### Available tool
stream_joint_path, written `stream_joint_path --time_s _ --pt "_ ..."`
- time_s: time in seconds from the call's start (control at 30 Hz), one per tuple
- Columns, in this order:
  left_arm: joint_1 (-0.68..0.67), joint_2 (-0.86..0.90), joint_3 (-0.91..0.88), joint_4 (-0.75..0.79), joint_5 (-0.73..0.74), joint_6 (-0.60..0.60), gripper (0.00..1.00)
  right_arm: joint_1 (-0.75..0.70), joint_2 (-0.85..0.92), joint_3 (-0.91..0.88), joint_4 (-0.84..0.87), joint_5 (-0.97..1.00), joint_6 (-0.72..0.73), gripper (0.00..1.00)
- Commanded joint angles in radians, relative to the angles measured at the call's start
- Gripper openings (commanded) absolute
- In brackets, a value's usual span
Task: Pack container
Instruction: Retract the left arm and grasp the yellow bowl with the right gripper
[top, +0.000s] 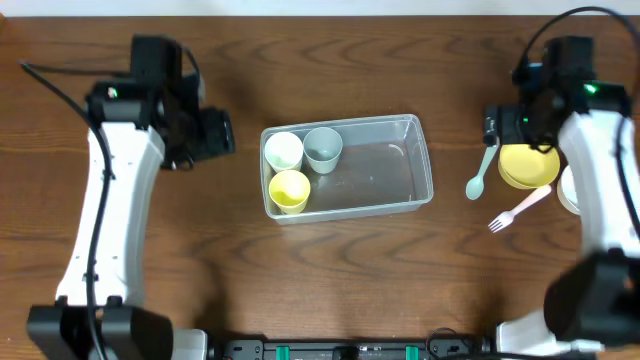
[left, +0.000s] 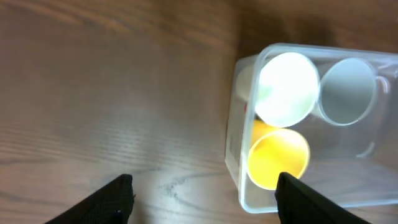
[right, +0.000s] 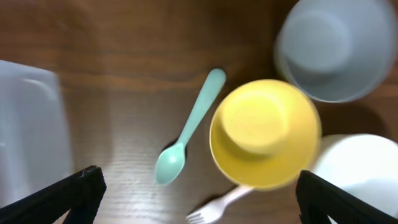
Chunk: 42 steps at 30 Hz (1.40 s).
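Next, my right gripper lowers onto that bowl's rim beside the teal spoon, since grey-blue and white bowls crowd the yellow bowl's side away from the container (top: 400, 195).
The clear container (top: 400, 195) sits mid-table and holds a white cup (top: 283, 151), a grey-blue cup (top: 323, 149) and a yellow cup (top: 289, 190) at its left end. It also shows in the left wrist view (left: 367, 186). My left gripper (left: 205, 199) is open and empty over bare table just left of the container. My right gripper (right: 196, 199) is open and empty above a teal spoon (right: 186, 130), a yellow bowl (right: 264, 134) and a pale fork (right: 217, 208).
Right of the container lie the teal spoon (top: 480, 175), the fork (top: 518, 210), the yellow bowl (top: 528, 168) and a white bowl (top: 570, 190). A grey-blue bowl (right: 333, 46) and the white bowl (right: 364, 174) flank the yellow bowl.
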Motion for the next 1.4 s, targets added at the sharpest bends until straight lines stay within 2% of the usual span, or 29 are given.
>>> stream_joint_path --time_s 0.0,0.17,0.47,0.57,0.8,0.93,1.1,1.37 --pt "0.0 -0.109 -0.141 0.048 0.013 -0.021 0.74 0.006 0.06 -0.005 0.013 0.023 -0.029 0.99" --pt "0.0 -0.214 -0.339 0.134 0.013 -0.02 0.75 0.005 0.153 -0.006 0.018 0.024 -0.029 0.99" --pt "0.0 -0.236 -0.397 0.154 0.013 -0.02 0.75 -0.016 0.304 -0.006 0.026 0.023 0.014 0.76" --pt "0.0 -0.236 -0.397 0.154 0.013 -0.017 0.75 -0.017 0.333 -0.006 0.023 0.024 0.028 0.63" --pt "0.0 -0.236 -0.397 0.154 0.013 -0.012 0.75 -0.026 0.337 -0.006 0.023 0.024 0.035 0.42" --pt "0.0 -0.236 -0.397 0.154 0.013 -0.012 0.75 -0.038 0.337 -0.006 0.027 0.024 0.04 0.33" --pt "0.0 -0.236 -0.397 0.154 0.013 -0.012 0.74 -0.048 0.337 -0.006 0.032 0.024 0.043 0.26" --pt "0.0 -0.236 -0.397 0.154 0.013 -0.012 0.75 -0.048 0.337 -0.006 0.035 0.024 0.043 0.07"
